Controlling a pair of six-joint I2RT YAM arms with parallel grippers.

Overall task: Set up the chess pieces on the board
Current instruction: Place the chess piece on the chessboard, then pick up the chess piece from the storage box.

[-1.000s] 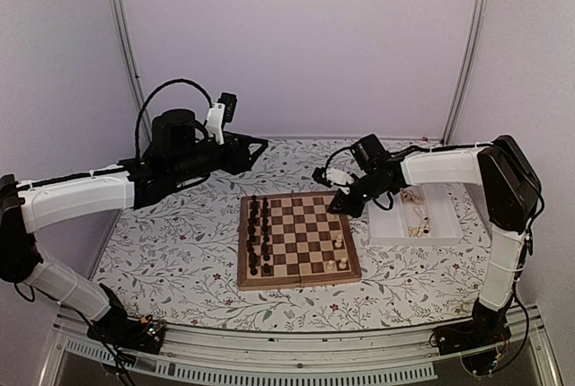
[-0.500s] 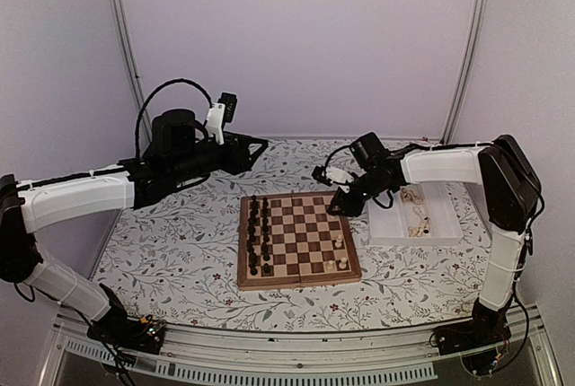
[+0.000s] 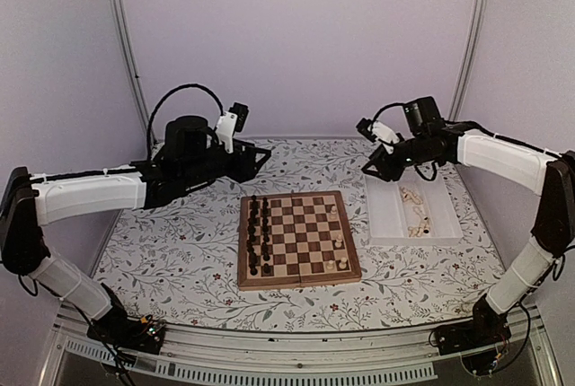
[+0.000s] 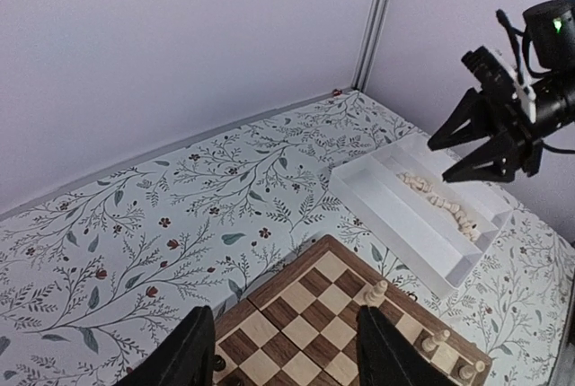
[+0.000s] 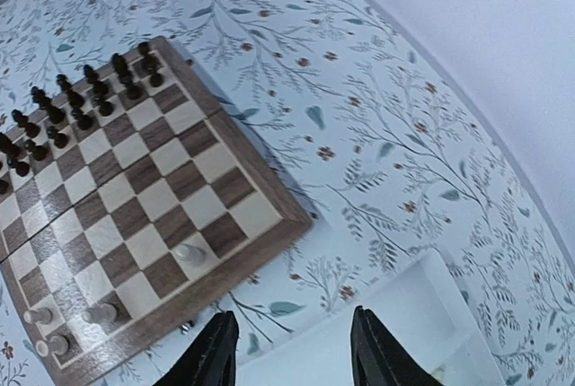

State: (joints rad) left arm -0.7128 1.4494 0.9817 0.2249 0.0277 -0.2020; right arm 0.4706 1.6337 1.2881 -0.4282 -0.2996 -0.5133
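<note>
My right gripper will go across and down onto one of the tray's far cream pieces that are still unplaced. They lie below it and to its right in the top view.
The board (image 3: 298, 241) lies mid-table, with dark pieces (image 3: 260, 235) in two rows along its left side. Several cream chess pieces stand on its right side: one near the far corner (image 3: 333, 211), others nearer (image 3: 338, 244). More cream pieces (image 3: 415, 215) lie in the white tray (image 3: 386, 215). My right gripper (image 3: 373, 167) hangs open and empty above the tray's far left end; its wrist view shows the board (image 5: 153, 188) and the far cream piece (image 5: 189, 254). My left gripper (image 3: 261, 154) is open and empty, in the air behind the board's far left corner, with open fingers (image 4: 193, 350).
The floral tablecloth (image 3: 171, 242) covers the table. The tray stands just right of the board; in the left wrist view it (image 4: 395, 215) lies beyond the board corner (image 4: 328, 251). Purple walls and metal posts close the back.
My right gripper rose from the board's far right corner and moved back and right over the tray, leaving a cream piece standing there. My left arm shifted slightly right.
</note>
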